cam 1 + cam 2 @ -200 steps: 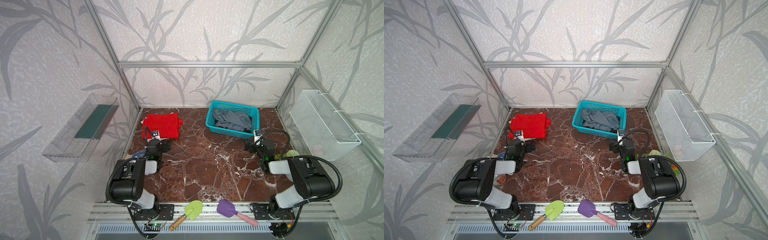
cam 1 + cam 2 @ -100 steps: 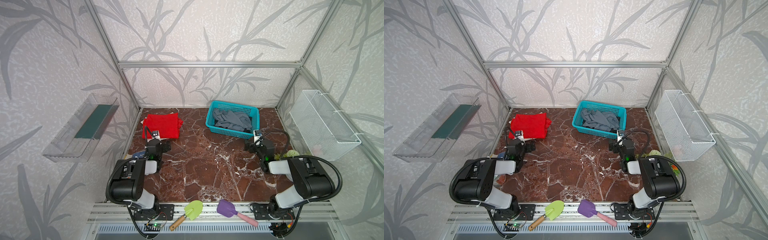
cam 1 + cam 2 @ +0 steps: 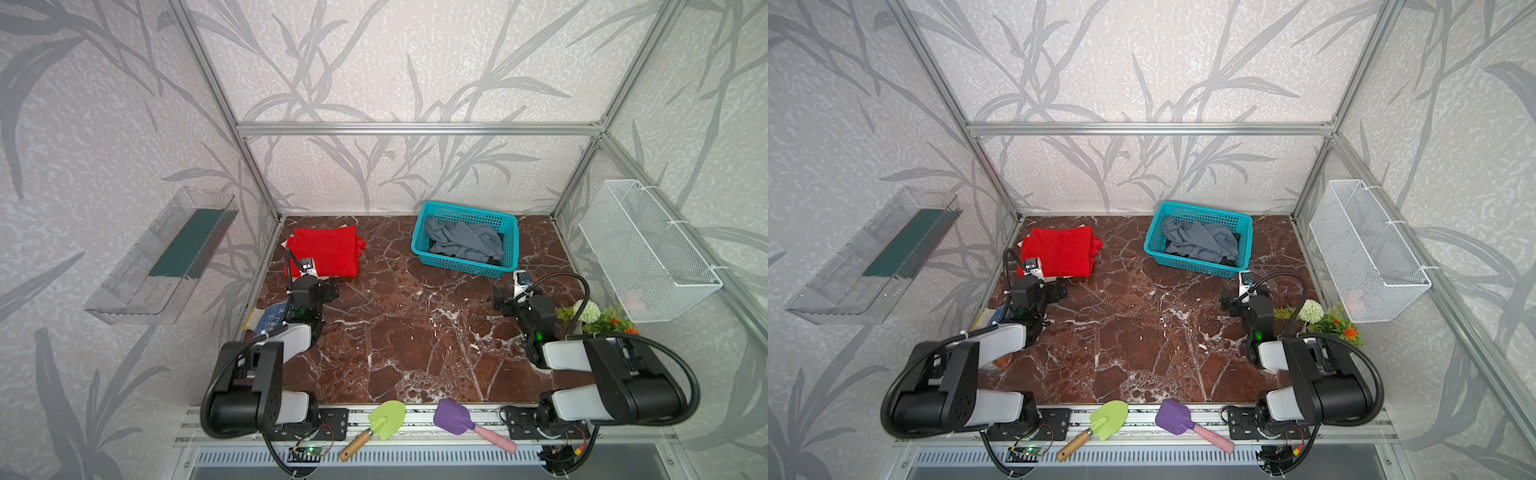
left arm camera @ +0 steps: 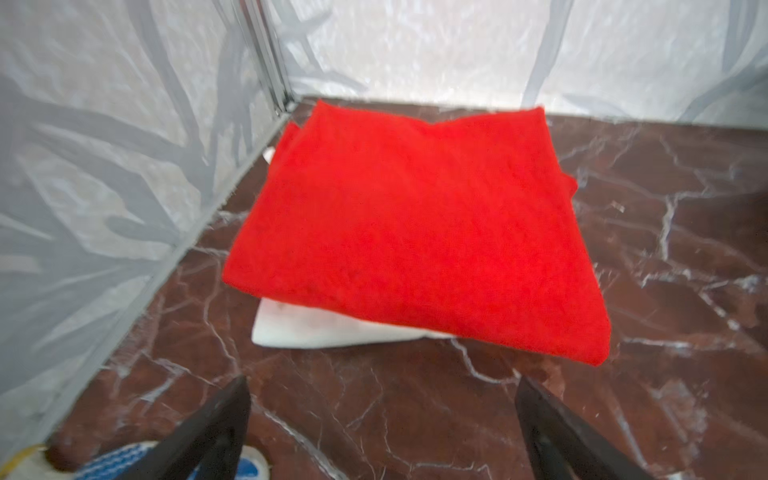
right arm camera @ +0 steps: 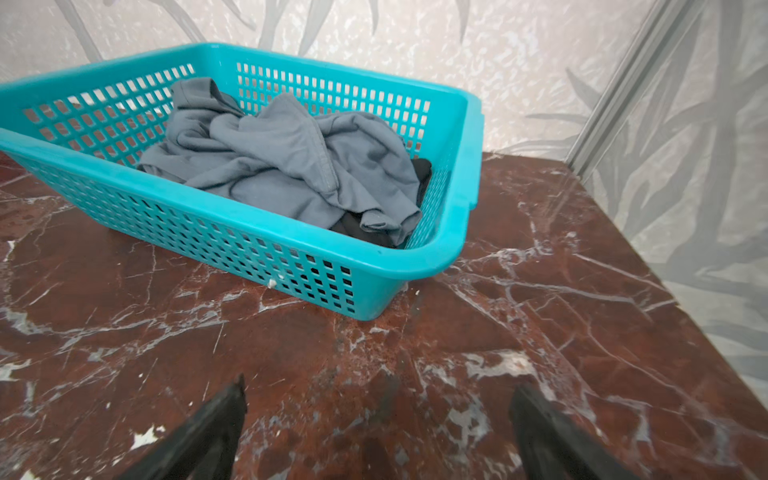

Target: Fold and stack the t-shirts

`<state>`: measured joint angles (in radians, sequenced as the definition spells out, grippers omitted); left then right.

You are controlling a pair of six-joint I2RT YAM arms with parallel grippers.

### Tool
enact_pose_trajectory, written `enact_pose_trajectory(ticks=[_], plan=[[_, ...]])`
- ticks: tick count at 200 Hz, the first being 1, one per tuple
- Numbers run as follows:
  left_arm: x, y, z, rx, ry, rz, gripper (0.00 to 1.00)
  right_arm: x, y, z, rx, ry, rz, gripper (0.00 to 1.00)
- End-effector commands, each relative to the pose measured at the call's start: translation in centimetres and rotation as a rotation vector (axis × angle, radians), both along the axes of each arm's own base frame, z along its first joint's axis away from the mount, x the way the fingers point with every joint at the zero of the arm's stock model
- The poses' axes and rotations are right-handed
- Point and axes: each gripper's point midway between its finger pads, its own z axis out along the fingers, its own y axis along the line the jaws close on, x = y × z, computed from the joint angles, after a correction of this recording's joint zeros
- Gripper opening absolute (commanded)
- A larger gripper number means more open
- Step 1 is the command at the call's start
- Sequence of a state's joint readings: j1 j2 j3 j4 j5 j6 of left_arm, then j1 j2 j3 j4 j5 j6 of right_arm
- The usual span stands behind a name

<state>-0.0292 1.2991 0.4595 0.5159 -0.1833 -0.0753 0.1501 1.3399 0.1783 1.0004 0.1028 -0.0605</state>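
The basket's near long rim [image 3: 460,261] [image 5: 192,201] is clear of the grey-blue shirt, so my right gripper will swing outward next and turn until its fingers are on both sides of that rim.
A bright red t-shirt [image 3: 324,251] [image 3: 1059,249] [image 4: 415,232] lies folded at the back left, on top of a folded white cloth [image 4: 316,332]. The slate grey-blue t-shirt [image 3: 461,243] [image 3: 1200,241] [image 5: 282,166] sits crumpled in a teal basket [image 3: 457,264] [image 3: 1187,264] [image 5: 208,232], over a black t-shirt [image 5: 357,232] that mostly stays hidden. My left gripper [image 3: 322,286] [image 4: 382,399] is open just in front of the red shirt, holding nothing. My right gripper [image 3: 509,295] [image 5: 376,399] is open and empty over bare marble before the basket.
A blue-and-white dotted glove [image 3: 272,318] [image 4: 124,457] lies by the left arm. Artificial flowers [image 3: 586,311] stand at the right edge. A green trowel [image 3: 386,417] and a purple scoop [image 3: 453,417] rest on the front rail. A wire basket [image 3: 648,253] and a clear shelf [image 3: 166,253] hang on the side walls.
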Motion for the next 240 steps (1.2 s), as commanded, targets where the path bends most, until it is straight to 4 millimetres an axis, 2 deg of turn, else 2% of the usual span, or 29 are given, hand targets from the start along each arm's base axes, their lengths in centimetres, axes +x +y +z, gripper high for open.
enact_pose_trajectory(ticks=[1,16,25,43,58,72,91,101,107,124,136,148,166,188,193,197,209,240], plan=[[0.2,-2.6,4.9,-0.048,0.001,-0.032,0.99,-0.3,0.1,5.2,0.015,-0.081,-0.03,0.99],[0.6,-6.7,6.1,-0.097,0.091,-0.153,0.99,-0.6,1.1,6.2,0.016,-0.004,0.017,0.99],[0.6,-9.5,6.7,-0.129,0.157,-0.255,0.99,-0.7,1.4,7.6,0.016,-0.002,0.028,0.99],[-0.9,-15.0,7.5,-0.194,0.255,-0.448,0.99,-0.7,2.8,9.6,0.002,0.064,0.1,1.0],[-2.7,-19.1,9.2,-0.253,0.241,-0.628,0.99,-0.1,4.7,10.3,-0.004,0.155,0.19,0.93],[-4.1,-21.8,10.8,-0.246,0.198,-0.762,0.99,0.8,6.9,10.5,-0.016,0.235,0.276,0.87],[-5.7,-24.4,11.7,-0.163,0.174,-0.931,0.99,2.2,10.3,10.3,-0.106,0.307,0.392,0.76],[-6.3,-25.1,11.9,-0.108,0.184,-0.989,0.99,3.1,12.0,10.0,-0.166,0.322,0.46,0.74],[-6.5,-25.3,11.8,-0.086,0.191,-1.014,0.99,3.6,12.6,10.3,-0.184,0.318,0.481,0.74],[-7.2,-25.8,11.2,-0.054,0.188,-1.073,0.99,5.2,14.2,9.5,-0.223,0.327,0.561,0.74],[-6.8,-25.8,10.7,-0.049,0.137,-1.07,0.99,5.8,15.7,8.6,-0.253,0.342,0.655,0.74],[-6.5,-26.1,10.6,-0.087,0.081,-1.055,0.99,6.6,16.3,7.8,-0.279,0.353,0.69,0.74],[-7.0,-26.3,10.8,-0.107,0.096,-1.07,0.99,7.4,16.5,6.6,-0.316,0.38,0.709,0.73],[-6.5,-25.7,10.9,-0.074,0.095,-1.031,0.99,8.4,16.5,5.3,-0.351,0.411,0.712,0.72],[-6.5,-25.6,10.9,-0.073,0.097,-1.03,0.99,8.6,16.6,5.6,-0.357,0.405,0.716,0.72],[-6.5,-25.7,10.8,-0.074,0.099,-1.032,0.99,8.8,16.7,4.2,-0.363,0.437,0.721,0.7],[-6.6,-25.7,10.9,-0.074,0.098,-1.033,0.99,9.4,16.5,3.2,-0.378,0.467,0.711,0.67],[-6.7,-25.4,10.9,-0.07,0.098,-1.024,0.99,11.4,15.6,2.4,-0.394,0.459,0.645,0.65]])
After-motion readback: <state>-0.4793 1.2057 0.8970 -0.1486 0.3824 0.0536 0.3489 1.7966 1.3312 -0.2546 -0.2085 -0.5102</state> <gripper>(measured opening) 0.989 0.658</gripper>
